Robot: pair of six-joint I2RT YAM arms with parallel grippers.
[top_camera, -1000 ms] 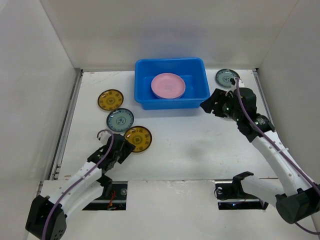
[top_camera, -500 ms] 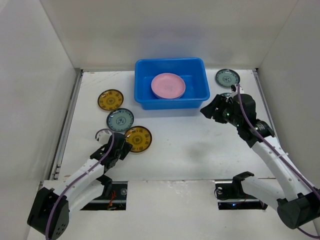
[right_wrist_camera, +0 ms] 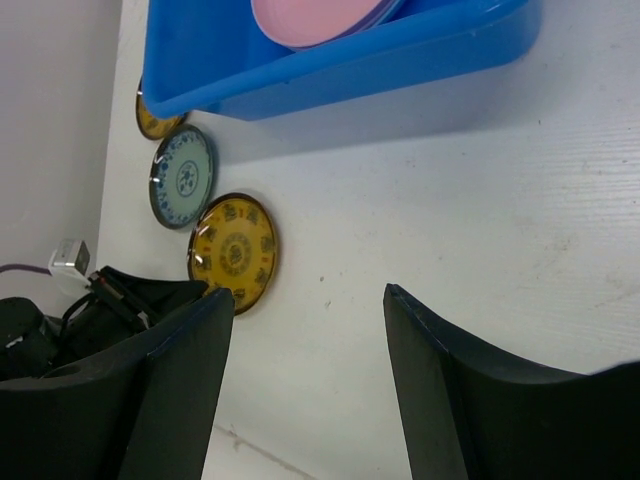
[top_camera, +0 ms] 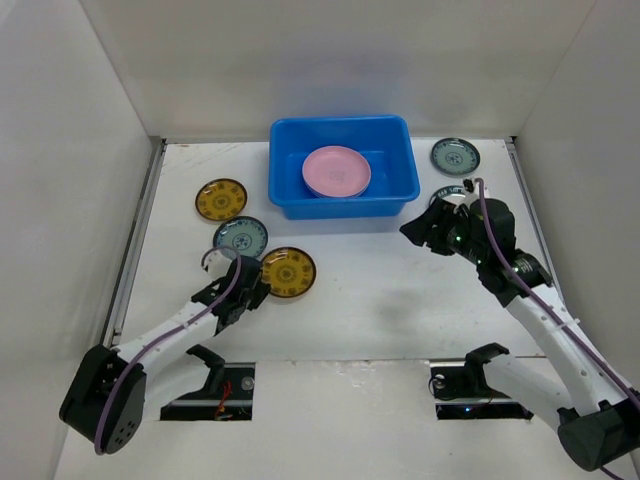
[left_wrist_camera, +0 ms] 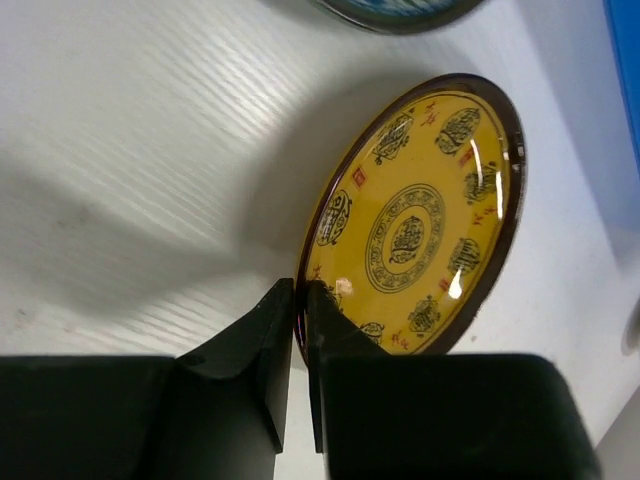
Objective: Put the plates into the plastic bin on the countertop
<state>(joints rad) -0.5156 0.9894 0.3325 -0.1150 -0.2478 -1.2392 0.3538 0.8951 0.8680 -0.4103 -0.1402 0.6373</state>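
Observation:
My left gripper lifts up next, moves outward over the bin's side, lowers and releases the yellow plate's rim. This is because the pink plate (top_camera: 337, 171) lies outward behind that side.
My left gripper (top_camera: 250, 291) (left_wrist_camera: 300, 292) is shut on the near rim of a yellow plate with a dark patterned rim (top_camera: 288, 272) (left_wrist_camera: 415, 225), which tilts up from the countertop (top_camera: 400, 290). The blue plastic bin (top_camera: 340, 208) (right_wrist_camera: 350, 70) stands at the back centre with a pink plate (top_camera: 337, 171) (right_wrist_camera: 315, 20) inside. My right gripper (top_camera: 420, 222) (right_wrist_camera: 308, 292) hangs open and empty over bare countertop, just right of the bin's front corner.
A second yellow plate (top_camera: 221, 199) (right_wrist_camera: 150, 115) and a grey-green patterned plate (top_camera: 240, 238) (right_wrist_camera: 182, 175) lie left of the bin. Another grey-green plate (top_camera: 455, 155) lies at the back right. White walls enclose the table.
My left gripper has closed on the yellow plate's rim and shifted the plate slightly right. The right gripper has drawn back a little from the bin, still open.

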